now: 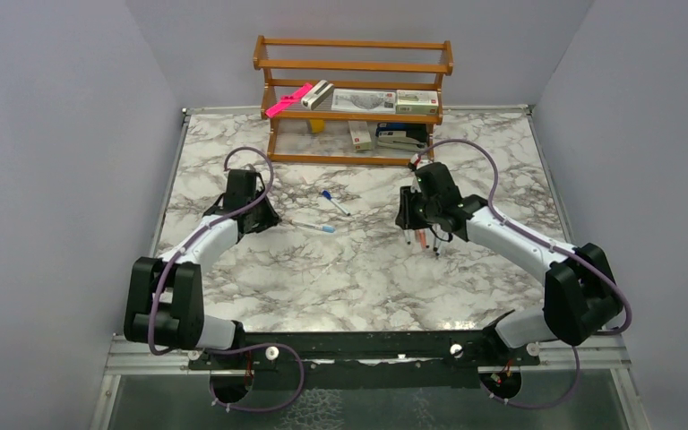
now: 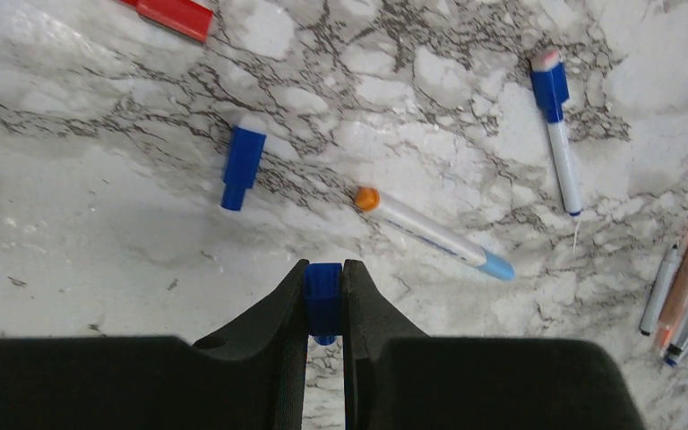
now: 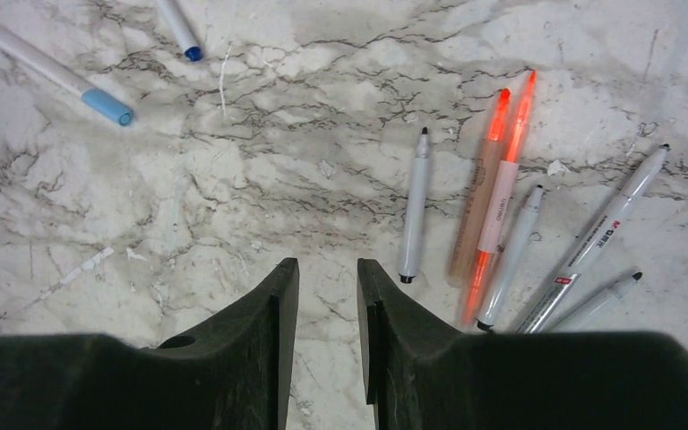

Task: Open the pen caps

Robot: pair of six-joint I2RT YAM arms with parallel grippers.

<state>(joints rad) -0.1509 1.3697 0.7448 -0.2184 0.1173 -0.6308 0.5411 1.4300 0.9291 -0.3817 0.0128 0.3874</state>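
I will move my left gripper outward, to the left in the wrist view and down, to the marble beside the loose blue cap [image 2: 243, 164], and let go where caps already lie.
My left gripper [image 2: 325, 269] is shut on a short blue pen cap [image 2: 323, 300] and holds it just above the marble; in the top view it is at the left [image 1: 264, 215]. A loose blue cap [image 2: 243, 164] and a red cap [image 2: 176, 13] lie ahead of it. A white pen with a light-blue end [image 2: 430, 231] and a blue-capped pen [image 2: 555, 125] lie to its right, mid-table [image 1: 313, 227]. My right gripper [image 3: 327, 269] is open and empty over bare marble. Several grey and orange pens [image 3: 493, 193] lie fanned just to its right.
A wooden shelf [image 1: 354, 90] stands at the back with a pink bar [image 1: 288, 99], boxes and a black stapler [image 1: 400, 139]. Grey walls close in the marble table [image 1: 358, 278] on both sides.
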